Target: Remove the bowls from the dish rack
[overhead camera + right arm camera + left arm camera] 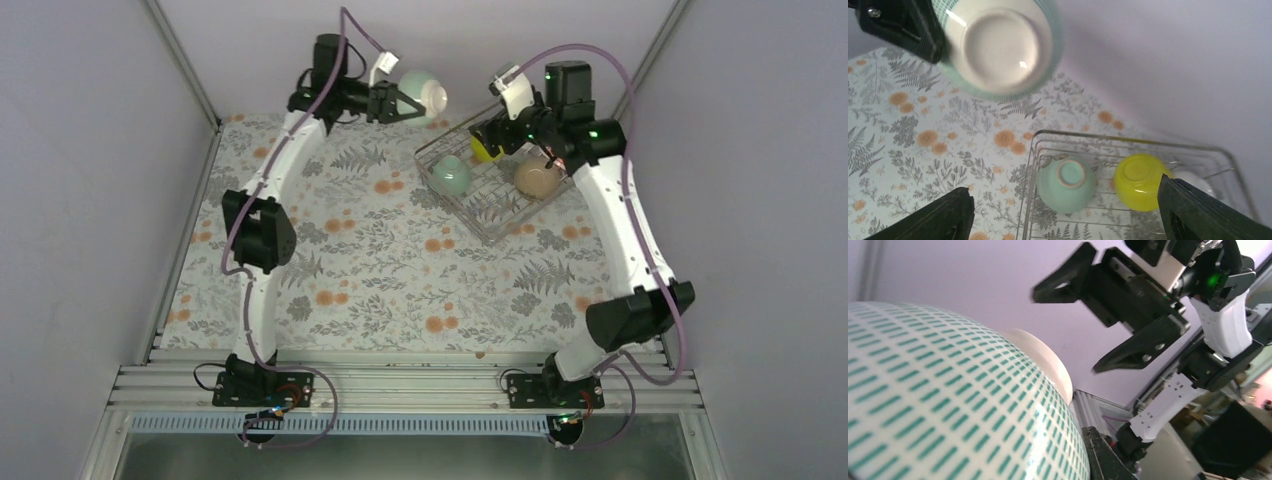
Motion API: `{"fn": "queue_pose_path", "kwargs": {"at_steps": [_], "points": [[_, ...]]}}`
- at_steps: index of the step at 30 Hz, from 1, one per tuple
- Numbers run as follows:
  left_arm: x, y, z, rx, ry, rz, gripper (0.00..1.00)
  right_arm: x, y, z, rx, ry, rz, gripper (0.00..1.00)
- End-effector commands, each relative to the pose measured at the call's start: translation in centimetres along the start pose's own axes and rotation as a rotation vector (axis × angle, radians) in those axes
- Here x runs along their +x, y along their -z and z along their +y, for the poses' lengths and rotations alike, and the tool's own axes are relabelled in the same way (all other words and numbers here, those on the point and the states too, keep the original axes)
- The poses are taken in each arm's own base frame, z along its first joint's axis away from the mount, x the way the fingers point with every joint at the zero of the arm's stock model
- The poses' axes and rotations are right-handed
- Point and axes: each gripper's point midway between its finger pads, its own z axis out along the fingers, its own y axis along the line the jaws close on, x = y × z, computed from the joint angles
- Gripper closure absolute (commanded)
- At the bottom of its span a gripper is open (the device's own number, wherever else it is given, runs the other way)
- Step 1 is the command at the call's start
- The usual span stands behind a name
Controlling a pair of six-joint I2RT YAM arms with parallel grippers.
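Note:
My left gripper will swing down to the mat's far corner and let go of the bowl, because that corner is below it and to its left in the top view.
My left gripper (405,101) is shut on a white bowl with green dashes (422,90), held in the air over the table's far edge, foot pointing right. That bowl (948,405) fills the left wrist view, with one finger (1104,456) against it. The dish rack (497,212) stands at the far right with a mint green bowl (452,175), a yellow-green bowl (484,151) and a cream bowl (538,177) upside down in it. My right gripper (492,135) hovers open above the rack. From the right wrist I see the mint bowl (1068,182), the yellow-green bowl (1140,180) and the rack's rim (1128,141).
A floral mat (380,260) covers the table. Grey walls close in at the back and both sides. The two grippers are close together near the back wall; my right gripper (1128,315) shows in the left wrist view.

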Motion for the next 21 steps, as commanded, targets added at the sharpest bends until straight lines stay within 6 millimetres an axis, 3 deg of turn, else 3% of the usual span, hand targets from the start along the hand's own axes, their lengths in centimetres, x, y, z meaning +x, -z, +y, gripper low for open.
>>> {"fn": "queue_pose_path", "kwargs": {"at_steps": [1,4,8,11,14,17,21], "points": [[-2.6,5.3,-2.6,-0.11,-0.136,-0.049,0.98,-2.5,4.2,-0.2,0.088,0.043,-0.054,0.1],[-3.6,10.1,-1.1,-0.399,-0.223,-0.048,0.97,-1.0,4.0,-1.0,0.131,0.024,0.018,0.06],[0.4,16.2,3.8,-0.888,-0.22,0.2,0.98,3.0,0.9,-1.8,0.128,0.004,0.16,0.05],[3.9,21.4,5.7,-1.111,-0.138,0.313,0.98,5.2,-2.1,-2.0,0.088,-0.019,0.234,0.05],[6.4,26.3,6.2,-1.285,-0.063,0.349,0.98,5.1,-4.2,-1.2,-0.002,-0.063,0.238,0.04],[10.4,30.4,7.5,-1.435,0.04,0.477,0.98,4.4,-5.9,-0.9,-0.06,-0.102,0.226,0.04],[15.9,35.0,8.9,-1.559,0.141,0.642,0.98,5.0,-8.2,-1.7,-0.061,-0.111,0.26,0.04]]}}
